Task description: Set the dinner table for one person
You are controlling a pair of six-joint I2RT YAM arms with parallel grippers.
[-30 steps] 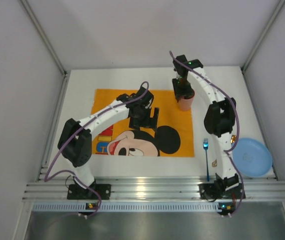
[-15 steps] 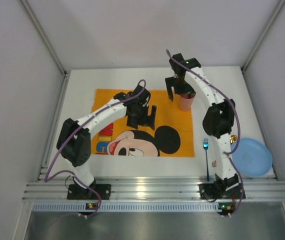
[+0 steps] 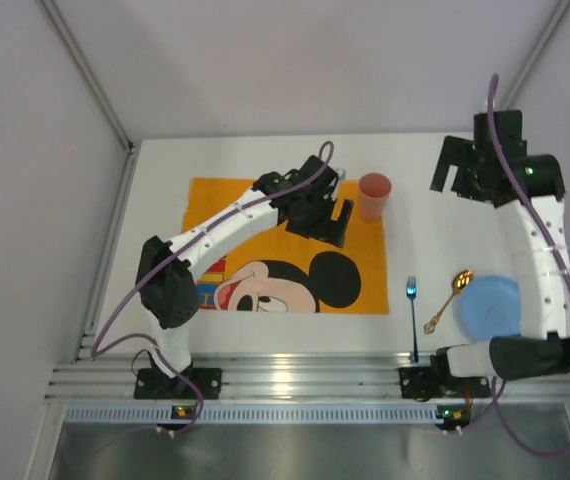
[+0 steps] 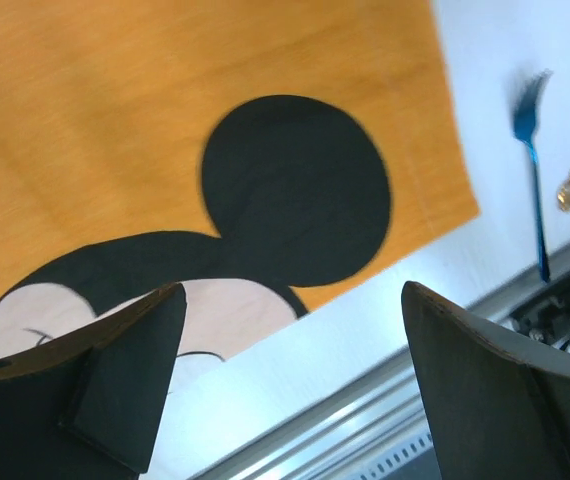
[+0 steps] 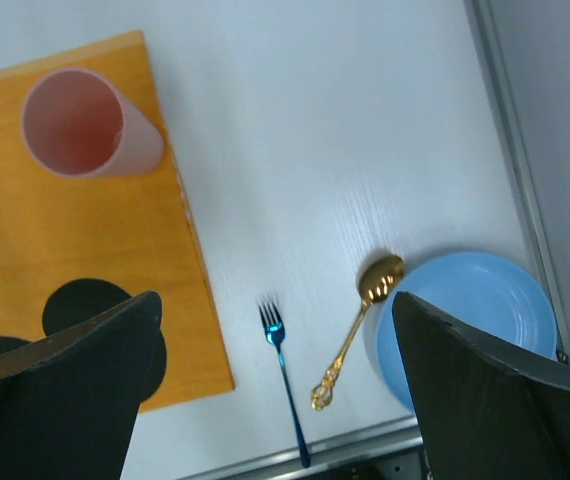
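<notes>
The blue plate is off the mat, back and below. My open right gripper moves back and down onto the plate's rim by the spoon's bowl [image 3: 468, 288] [image 5: 404, 284] next.
The white dinner table [image 3: 435, 240] carries an orange Mickey Mouse placemat [image 3: 255, 210]. A pink cup [image 3: 374, 195] [image 5: 85, 125] stands upright on the mat's far right corner, with nothing holding it. Right of the mat lie a blue fork [image 3: 412, 318] [image 5: 283, 385], a gold spoon [image 3: 449, 298] [image 5: 355, 325] and a blue plate [image 3: 492, 308] [image 5: 475, 320]; the spoon's bowl touches the plate's rim. My left gripper [image 3: 337, 222] [image 4: 293, 287] hovers open and empty over the mat, just left of the cup. My right gripper [image 3: 452, 172] [image 5: 277, 296] hangs open and empty high over the table's far right.
Silver aluminium rails [image 3: 295, 380] run along the near edge, where both arm bases stand. Grey walls close in the table on the left, back and right. My right arm's lower links pass over the plate's right side in the top view.
My right gripper opened, let go of the cup, rose and swung away to the far right. My left gripper moved right across the mat toward the cup. The spoon now shows.
</notes>
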